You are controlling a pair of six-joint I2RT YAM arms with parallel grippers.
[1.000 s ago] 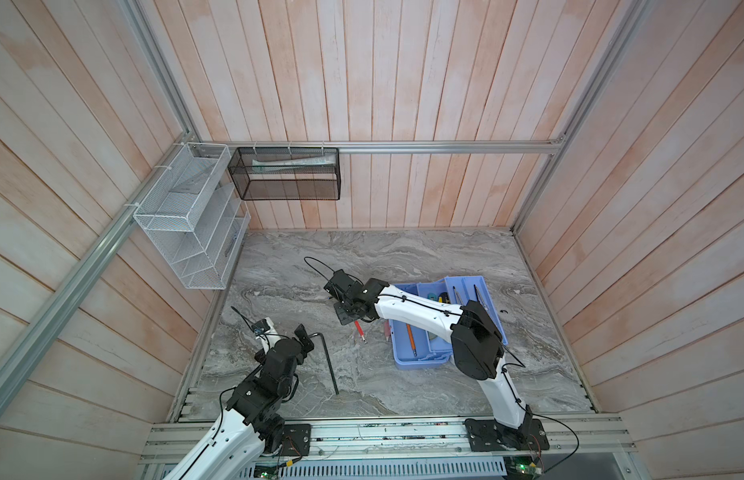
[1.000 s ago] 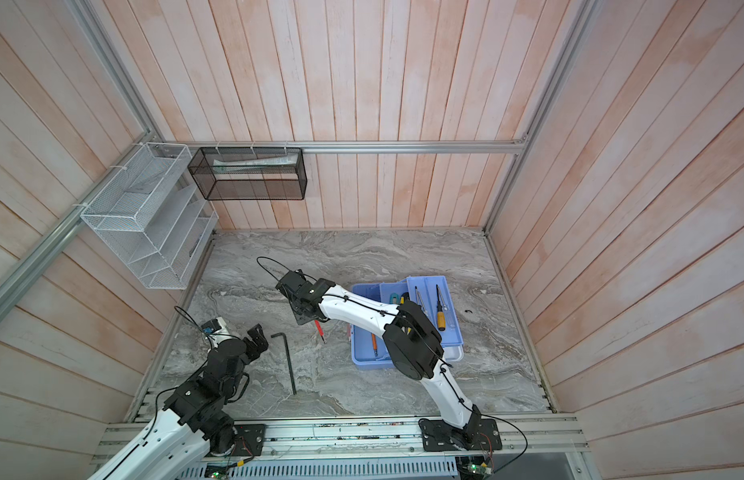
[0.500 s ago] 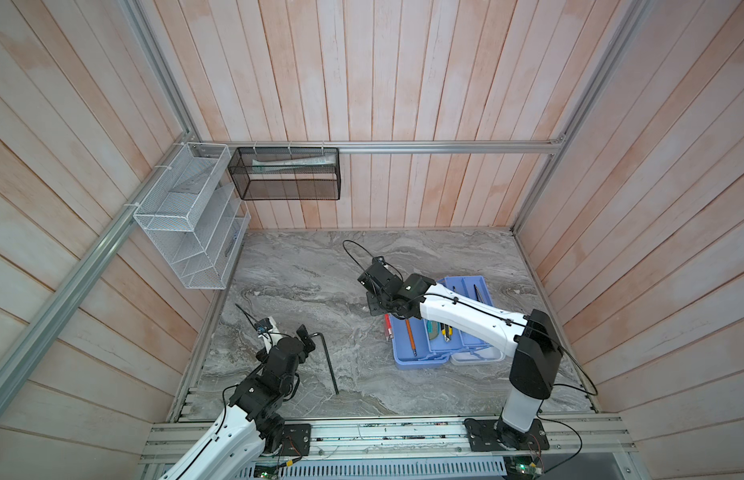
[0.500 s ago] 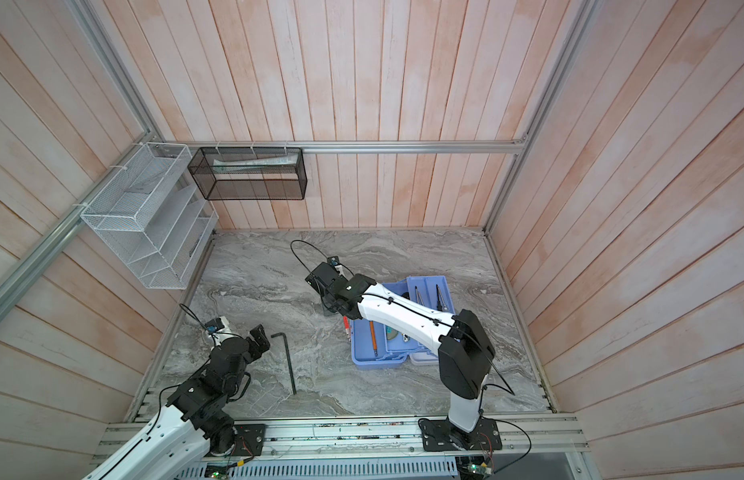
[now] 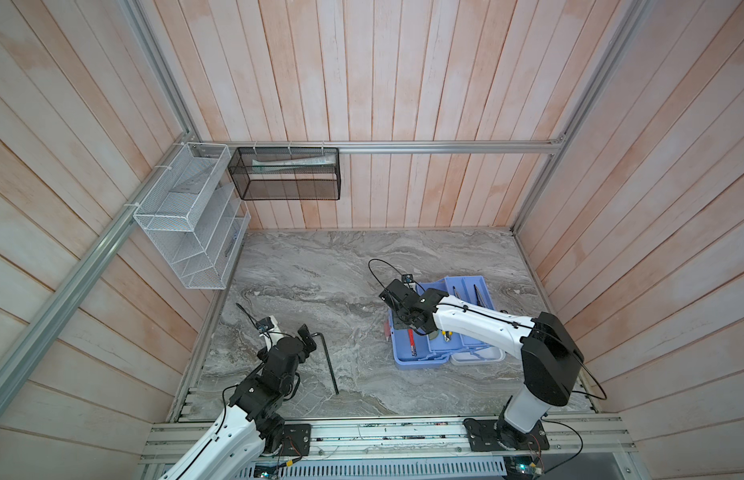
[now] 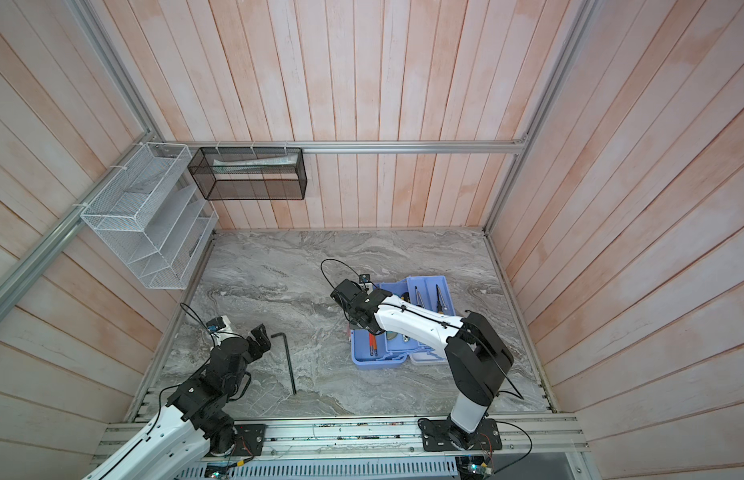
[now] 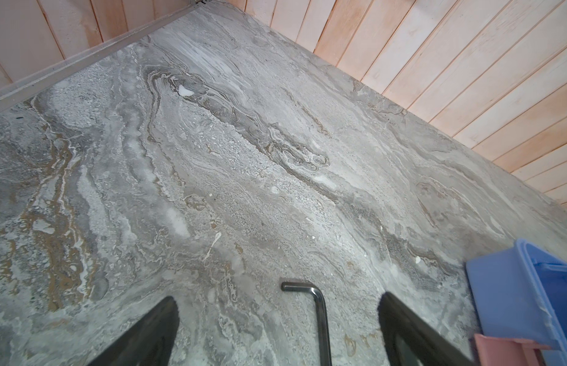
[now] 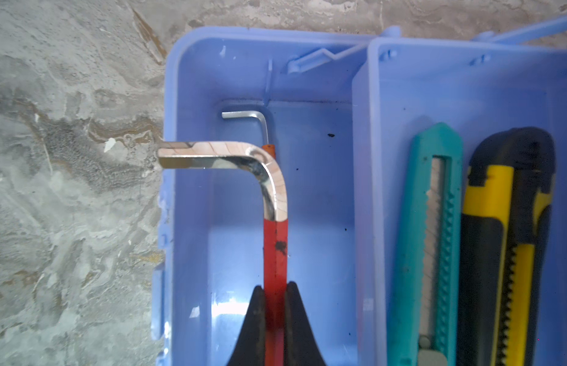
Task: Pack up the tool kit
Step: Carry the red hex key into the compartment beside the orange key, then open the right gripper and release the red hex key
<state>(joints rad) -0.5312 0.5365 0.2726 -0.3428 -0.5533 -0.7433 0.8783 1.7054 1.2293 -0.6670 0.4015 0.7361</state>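
Observation:
My right gripper will next lower the red-sleeved hex key and let it go beside the orange-sleeved hex key (image 8: 256, 118). The red-sleeved hex key still hangs above the bottom of the base's section, and that bottom is below the gripper.
The tool kit's light blue base (image 5: 416, 365) lies open right of centre, with a tray (image 5: 465, 291) behind it and the white lid (image 5: 478, 355) beside it. My right gripper (image 8: 275, 286) is shut on a red-sleeved hex key (image 8: 275, 250), which hangs over the base's left compartment (image 8: 171, 126). An orange-sleeved hex key (image 8: 256, 118) lies on that compartment's floor. A teal utility knife (image 8: 434, 221) and a yellow-black one (image 8: 510, 221) lie in the adjoining tray. My left gripper (image 7: 277, 298) stands open over a black hex key (image 7: 320, 310) on the marble, apart from it.
A white wire basket (image 5: 191, 224) hangs on the left wall and a black mesh basket (image 5: 289, 174) on the back wall. The black hex key (image 5: 329, 361) lies near the front left. An aluminium rail (image 5: 382, 436) runs along the front edge.
My right arm has swung to the right, carrying the red-sleeved hex key from the middle of the table to above the blue base. The left arm has stayed put.

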